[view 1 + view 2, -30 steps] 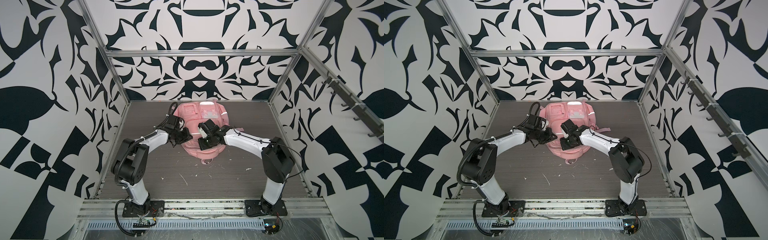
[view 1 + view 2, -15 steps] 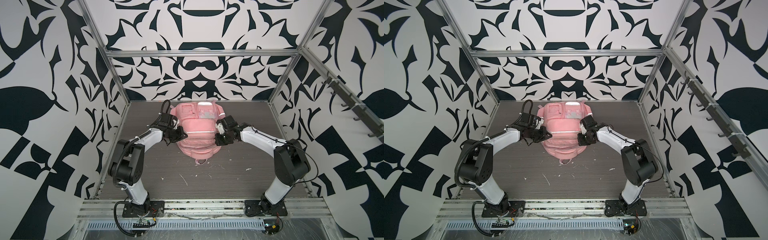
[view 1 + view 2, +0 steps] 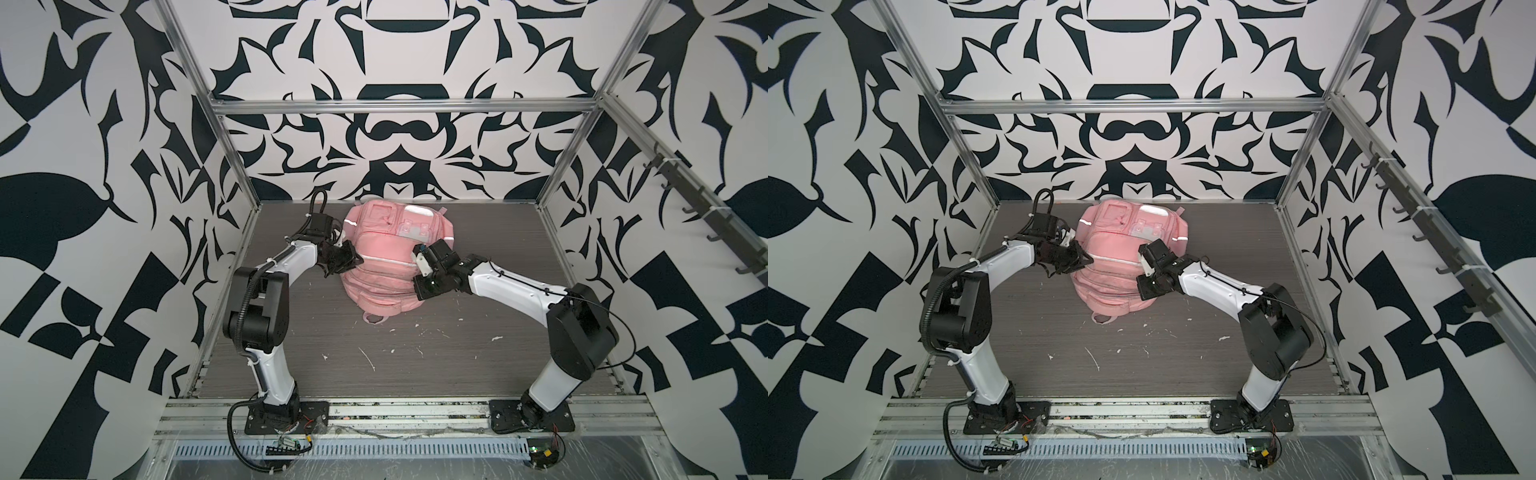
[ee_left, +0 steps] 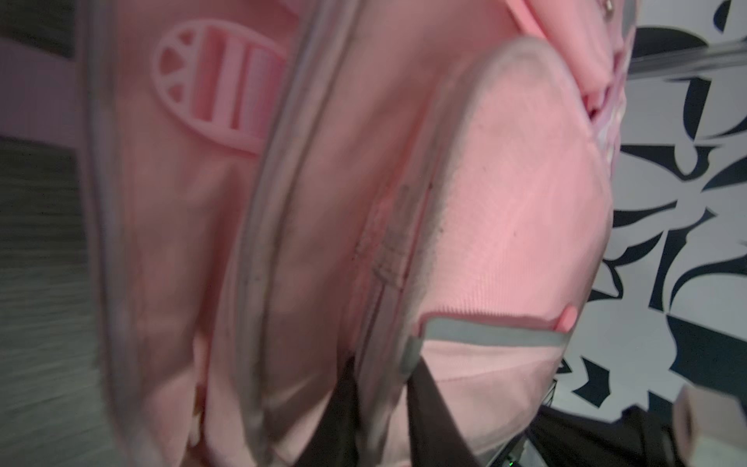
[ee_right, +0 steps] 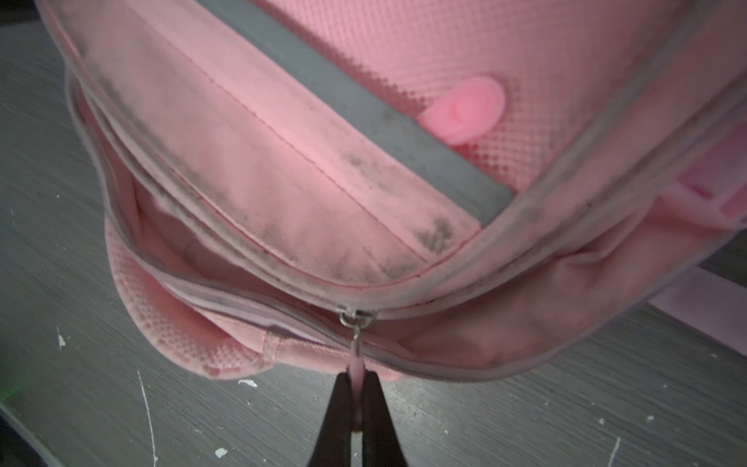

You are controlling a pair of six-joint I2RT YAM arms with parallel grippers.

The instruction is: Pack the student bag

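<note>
I should pull the pull (image 5: 356, 364) outward along the curved zip with my right gripper to beside the grey band's end (image 5: 494, 208) and let go of it, because the zip goes on past the slider.
The student bag (image 3: 386, 249) (image 3: 1121, 249) is a pink backpack lying front-up at the back of the table. My left gripper (image 3: 353, 262) (image 3: 1086, 262) is at its left side. In the left wrist view its black jaws (image 4: 384, 408) stand apart, with a grey-edged ridge of the bag (image 4: 505, 202) between them. My right gripper (image 3: 417, 289) (image 3: 1140, 291) is at the bag's near right edge. It is shut (image 5: 355, 388) on the pink zipper pull (image 5: 356, 364) that hangs from the metal slider (image 5: 355, 317). On one side of the slider the zip gapes (image 5: 202, 250).
White scraps (image 3: 365, 357) litter the grey table in front of the bag. A pink carry loop (image 3: 374, 319) sticks out from the bag's near end. Patterned walls and an aluminium frame close in three sides. A rail of hooks (image 3: 706, 216) runs along the right wall.
My left jaws have parted from shut, still at the bag's left side. My right gripper swung out from over the bag to its right edge, then came nearer along it.
</note>
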